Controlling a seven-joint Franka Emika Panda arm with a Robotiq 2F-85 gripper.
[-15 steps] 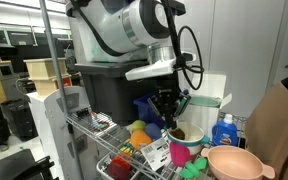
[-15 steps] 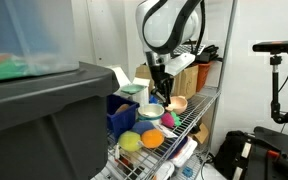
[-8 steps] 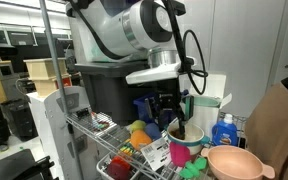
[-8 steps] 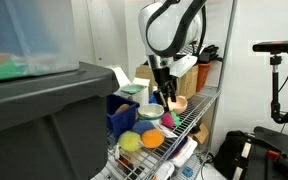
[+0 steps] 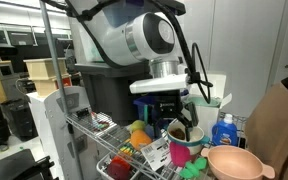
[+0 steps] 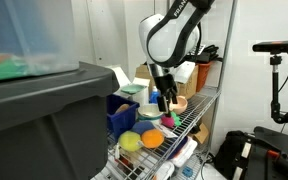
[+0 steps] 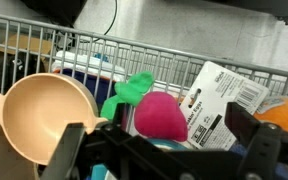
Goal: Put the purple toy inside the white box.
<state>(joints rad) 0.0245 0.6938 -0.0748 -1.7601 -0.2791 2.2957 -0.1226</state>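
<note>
The purple toy lies below and my open fingers already stand wider than it, so my gripper should next lower them around the toy's rounded body [image 5: 180,155] [image 7: 160,117] and close.
In the wrist view the purple toy [image 7: 162,115], a rounded magenta lump, lies just below my gripper [image 7: 159,135], between a green piece [image 7: 134,90] and a white printed tag [image 7: 219,100]. The jaws stand wide apart on either side of the toy and do not touch it, so the gripper is open. In an exterior view the gripper [image 5: 176,122] hangs over the same magenta toy [image 5: 180,152] on the wire shelf. The white box [image 5: 212,98], with green on it, stands behind the gripper, apart from the toy.
A peach bowl [image 7: 44,115] sits beside the toy, and an orange ball [image 6: 151,138] and a yellow toy [image 5: 139,130] lie on its other side. A blue bottle [image 5: 222,130], a blue crate [image 6: 124,112] and a large grey tote [image 5: 114,90] crowd the wire shelf [image 5: 104,135].
The jaws have spread from nearly shut to wide open over the toy. The wrist has shifted slightly above the shelf.
</note>
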